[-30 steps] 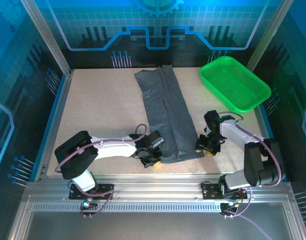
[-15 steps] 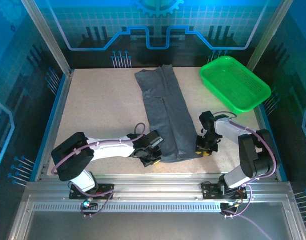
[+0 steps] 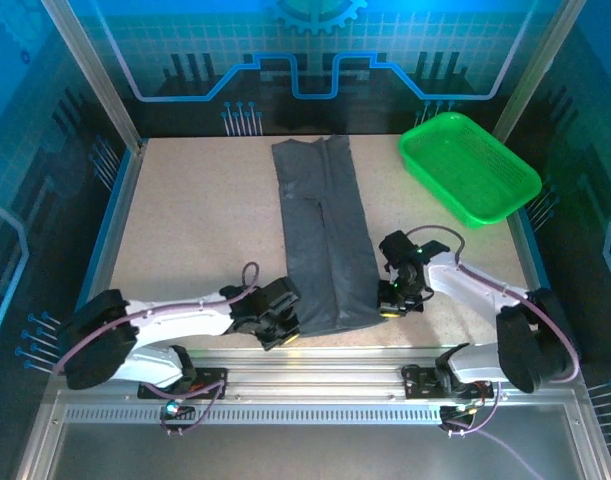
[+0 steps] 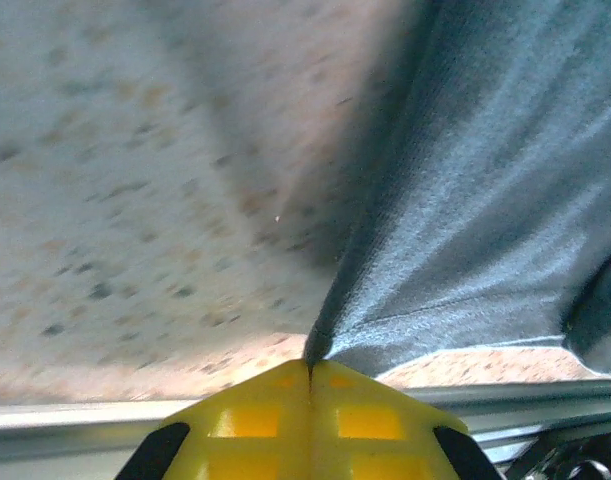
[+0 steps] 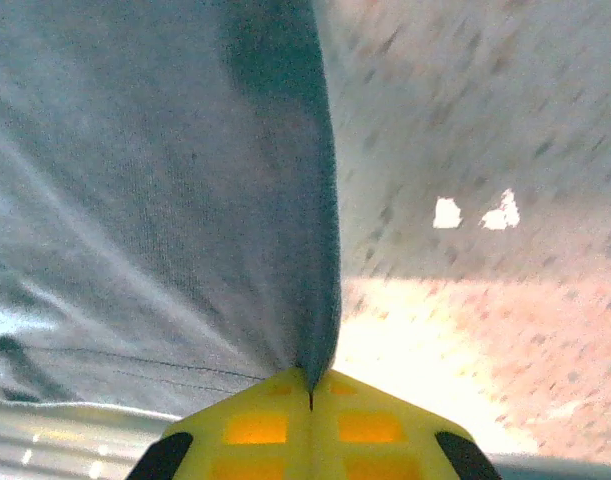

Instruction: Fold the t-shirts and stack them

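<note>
I need to raise my left gripper, move the t-shirt's near corner outward and let it go while still high above the t-shirt's far half [image 3: 292,204], because the t-shirt is still at full length.
A dark slate-grey t-shirt [image 3: 323,235], folded into a long narrow strip, runs from the table's back to near its front edge. My left gripper [image 3: 285,330] is shut on the strip's near left corner. In the left wrist view the cloth [image 4: 485,200] pinches into the closed yellow fingers [image 4: 255,415]. My right gripper [image 3: 389,308] is shut on the near right corner. The right wrist view shows the grey cloth [image 5: 155,200] pulled taut into the closed yellow fingers [image 5: 360,425].
A bright green plastic tray [image 3: 468,166] stands at the back right of the speckled table [image 3: 200,230]. A metal rail [image 3: 315,375] runs along the front edge just in front of both grippers. Blue panel walls enclose the table.
My right gripper moved left to the shirt's near right corner and shut on it. My left gripper drew back leftward with its corner. The strip now lies straighter, about as wide as before.
</note>
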Available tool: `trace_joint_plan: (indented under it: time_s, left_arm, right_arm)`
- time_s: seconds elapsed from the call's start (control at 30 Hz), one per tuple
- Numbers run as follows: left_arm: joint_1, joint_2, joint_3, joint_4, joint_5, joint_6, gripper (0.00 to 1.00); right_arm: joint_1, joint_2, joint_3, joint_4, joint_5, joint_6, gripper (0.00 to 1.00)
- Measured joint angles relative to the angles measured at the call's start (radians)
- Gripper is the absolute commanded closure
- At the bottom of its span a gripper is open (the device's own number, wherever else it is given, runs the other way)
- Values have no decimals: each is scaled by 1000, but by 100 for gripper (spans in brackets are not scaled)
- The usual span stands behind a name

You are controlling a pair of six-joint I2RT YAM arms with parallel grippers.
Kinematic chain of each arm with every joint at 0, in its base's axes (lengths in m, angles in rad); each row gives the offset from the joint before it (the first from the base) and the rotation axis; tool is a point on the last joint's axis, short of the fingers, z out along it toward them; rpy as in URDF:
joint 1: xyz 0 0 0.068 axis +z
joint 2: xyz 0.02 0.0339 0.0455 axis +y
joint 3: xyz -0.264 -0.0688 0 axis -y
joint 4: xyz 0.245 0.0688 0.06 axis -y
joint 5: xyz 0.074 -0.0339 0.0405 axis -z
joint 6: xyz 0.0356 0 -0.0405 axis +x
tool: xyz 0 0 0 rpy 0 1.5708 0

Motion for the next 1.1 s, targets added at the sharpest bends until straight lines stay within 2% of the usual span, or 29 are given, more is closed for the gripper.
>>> trace_joint_plan:
  time_s: [0.2,0.33,0.43,0.53,0.6,0.8,1.1]
  left_arm:
    - [-51,-88,-33,-5,1,-32,100]
    - [-45,-179,-19,-55,-52,-55,100]
    - [-9,-231,31,-86,-90,-58,100]
    - [81,-232,116,-85,-104,-39,100]
    - [174,-205,189,-84,-90,-9,100]
    - [414,-8,446,-53,-25,116,100]
    - [610,319,659,13,65,254,100]
  right_arm:
    - [58,-95,-18,-42,-40,77,100]
    - [58,-93,30,-80,-44,95,100]
    - [40,-63,130,-111,-45,93,100]
    - [-10,-9,262,-127,-45,75,100]
    - [-46,45,362,-138,-45,60,100]
    - [-129,274,702,-158,-40,23,100]
    - [-182,700,1202,-175,-42,-6,100]
